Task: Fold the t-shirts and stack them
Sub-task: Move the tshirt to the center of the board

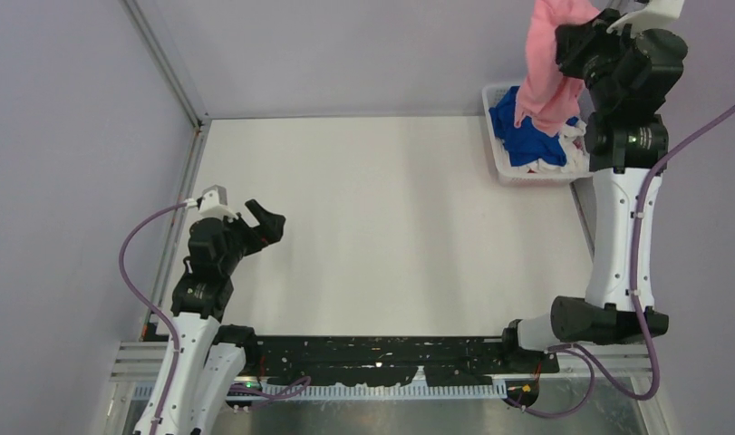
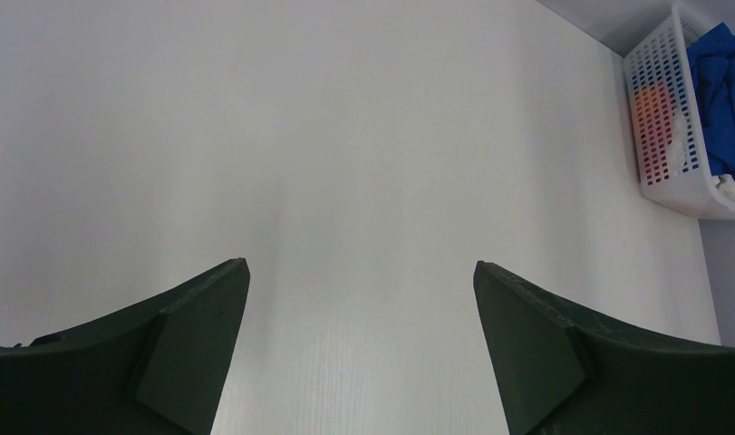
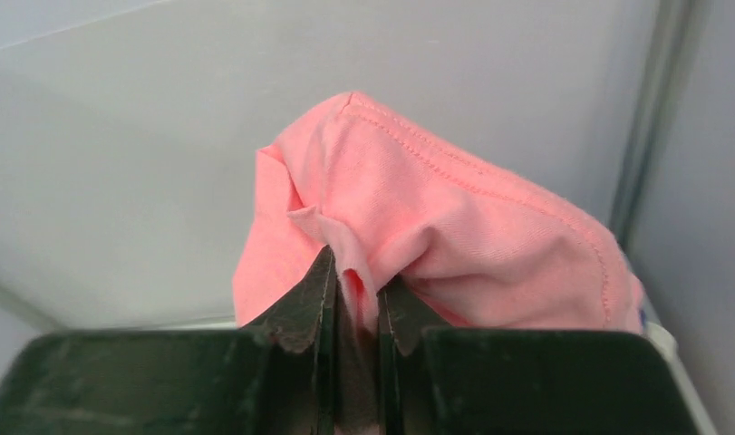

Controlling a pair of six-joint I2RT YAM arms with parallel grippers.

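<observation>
Next, my right gripper swings back from the basket [image 1: 496,145], down over the open middle of the table, and releases the fold, since that space lies bare.
A light pink t-shirt [image 1: 549,72] hangs in the air above the white basket [image 1: 496,145] at the back right, pinched in my right gripper [image 1: 563,41], which is shut on a fold of it [image 3: 356,281]. Its lower end still reaches the basket. A royal blue t-shirt [image 1: 522,136] and white cloth [image 1: 574,149] lie bunched inside the basket; the blue one [image 2: 721,100] also shows in the left wrist view. My left gripper [image 1: 265,222] hovers over the left side of the table, open, with only bare table between its fingers [image 2: 191,335].
The white slatted basket [image 2: 662,118] stands at the table's back right corner, by the right arm's upright link. A metal frame post [image 1: 169,63] runs along the back left. The white table top [image 1: 382,227] spreads between the two arms.
</observation>
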